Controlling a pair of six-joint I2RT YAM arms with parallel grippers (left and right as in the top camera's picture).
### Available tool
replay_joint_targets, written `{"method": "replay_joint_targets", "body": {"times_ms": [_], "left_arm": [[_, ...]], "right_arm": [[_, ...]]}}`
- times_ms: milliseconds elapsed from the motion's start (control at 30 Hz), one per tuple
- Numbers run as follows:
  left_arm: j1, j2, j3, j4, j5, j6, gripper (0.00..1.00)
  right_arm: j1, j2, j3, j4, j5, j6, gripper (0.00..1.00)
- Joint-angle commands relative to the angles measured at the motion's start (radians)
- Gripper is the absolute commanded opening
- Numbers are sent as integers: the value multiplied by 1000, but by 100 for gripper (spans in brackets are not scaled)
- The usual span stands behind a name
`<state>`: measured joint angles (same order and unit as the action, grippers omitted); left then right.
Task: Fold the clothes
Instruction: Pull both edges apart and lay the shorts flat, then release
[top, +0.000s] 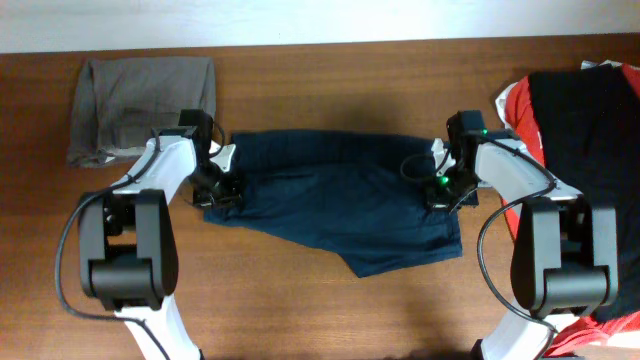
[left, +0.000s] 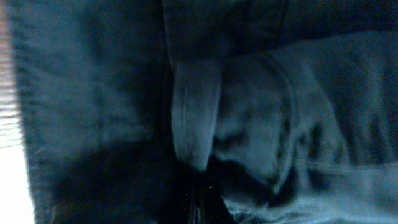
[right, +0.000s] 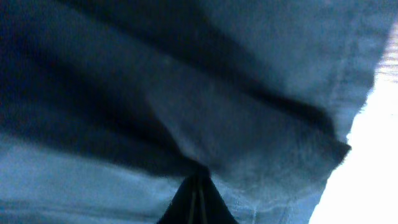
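Note:
The bare front tabletop lies toward my base from my left gripper, which needs to draw the garment's edge back and release it there.
A dark navy garment (top: 335, 195) lies spread across the middle of the table. My left gripper (top: 222, 187) is shut on its left edge; the left wrist view shows only dark cloth folds (left: 249, 124) pinched at the fingertips (left: 198, 208). My right gripper (top: 440, 190) is shut on the garment's right edge; the right wrist view shows a fold of the navy cloth (right: 236, 124) held between the closed fingers (right: 198, 193).
A folded grey garment (top: 140, 105) lies at the back left. A pile of red and black clothes (top: 580, 110) sits at the right edge. Bare wooden table (top: 320, 310) runs along the front.

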<state>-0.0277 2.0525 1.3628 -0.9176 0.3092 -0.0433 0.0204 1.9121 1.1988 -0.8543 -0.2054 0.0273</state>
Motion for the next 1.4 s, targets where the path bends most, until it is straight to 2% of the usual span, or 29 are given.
{"method": "replay_joint_targets", "body": {"times_ms": [0,67,167,333,367,400,467,533,633,667,700,767,833,933,967,1100,1133,1233,1267,1300,1333,1367], "left_arm": [[-31,-8,-136,200,-100,-32,1],[-31,-7,-232,445,-101,-32,1],[-31,-7,-353,811,-100,-32,1],[-31,-5,-362,1109,-100,-32,1],[-31,-18,-349,1171,-67,-32,1],[-31,-39,-333,1166,-61,-32,1],[-30,-144,-276,1076,-63,-31,1],[-31,-309,-200,893,-67,-32,1],[-31,-536,-189,630,-71,-32,1],[-31,-565,-189,525,-71,-32,1],[-31,-572,-190,332,-71,-32,1],[-31,-535,-191,108,-110,-32,1],[-31,-496,-200,-12,-243,-32,1],[-30,-465,-203,-78,-342,-42,1],[-30,-465,-203,-93,-387,-78,1],[-30,-465,-203,-114,-397,-80,2],[-30,-465,-203,-124,-397,-80,8],[-23,-465,-201,-136,-441,-80,17],[-6,-465,-181,-140,-441,-80,18],[12,-465,-146,-153,-441,-80,62],[29,-465,-93,-179,-440,-80,72],[39,-465,-24,-215,-423,-80,72]], "right_arm": [[6,-6,-101,180,20,16,4],[6,2,-146,365,125,87,4],[6,42,-146,599,140,86,4],[6,137,-146,980,135,86,4],[6,117,-132,1036,119,86,4],[5,91,-114,1038,97,85,4],[5,-18,-51,960,28,86,4],[5,-164,-15,805,28,81,4],[5,-454,-13,352,37,-5,4],[5,-499,-13,248,37,-5,4],[5,-528,-13,97,37,-5,4],[5,-517,-24,-101,41,-5,4],[5,-495,-46,-229,40,22,4],[5,-494,-68,-354,42,109,4],[5,-494,-68,-399,45,125,4],[6,-494,-69,-516,60,189,4],[6,-494,-70,-543,59,189,4],[6,-494,-70,-604,31,183,4],[6,-494,-70,-621,29,161,12],[6,-494,-70,-627,28,161,53],[6,-494,-68,-629,28,161,63],[6,-494,-51,-631,28,161,78]]}}
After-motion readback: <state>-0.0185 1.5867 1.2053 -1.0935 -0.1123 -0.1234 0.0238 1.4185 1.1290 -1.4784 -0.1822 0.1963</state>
